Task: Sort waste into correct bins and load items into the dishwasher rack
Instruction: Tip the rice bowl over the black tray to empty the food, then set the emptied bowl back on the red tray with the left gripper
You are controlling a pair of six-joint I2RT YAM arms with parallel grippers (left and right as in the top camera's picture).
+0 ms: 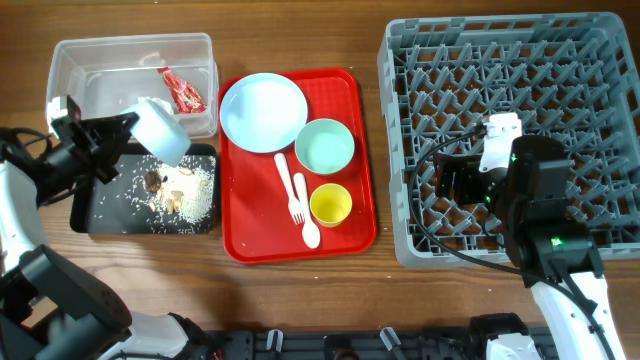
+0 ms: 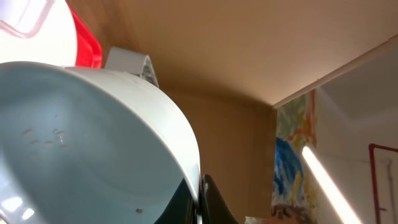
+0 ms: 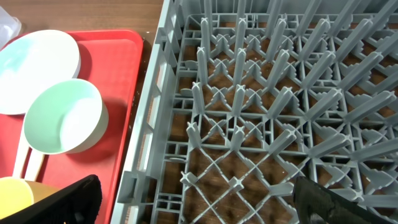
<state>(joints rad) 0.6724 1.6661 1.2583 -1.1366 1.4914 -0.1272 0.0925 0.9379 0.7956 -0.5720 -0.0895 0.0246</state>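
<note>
I will next turn the bowl upright with my left gripper, move it across to the red tray, and lower it to let it go on the patch [image 1: 253,200] beside the fork, since that spot is bare.
My left gripper [image 1: 128,128] is shut on the rim of a pale blue-green bowl [image 1: 163,131], held tipped over the black tray [image 1: 95,222]. Brownish food scraps [image 1: 170,190] and white crumbs lie in that tray. In the left wrist view the bowl [image 2: 87,149] fills the lower left of the frame, with a few crumbs stuck inside. A red wrapper [image 1: 183,91] lies in the clear tub [image 1: 70,62]. On the red tray sit the plate [image 1: 263,111], the other bowl [image 1: 325,146], the yellow cup [image 1: 331,204], and the white fork and spoon [image 1: 300,205]. My right gripper [image 3: 196,196] is open above the grey rack [image 1: 600,60].
The red serving tray [image 1: 350,100] lies between the bins and the rack. In the right wrist view the rack's left wall [image 3: 149,124] runs beside the red tray [image 3: 124,56], with the bowl [image 3: 62,117] and plate [image 3: 34,68] on it.
</note>
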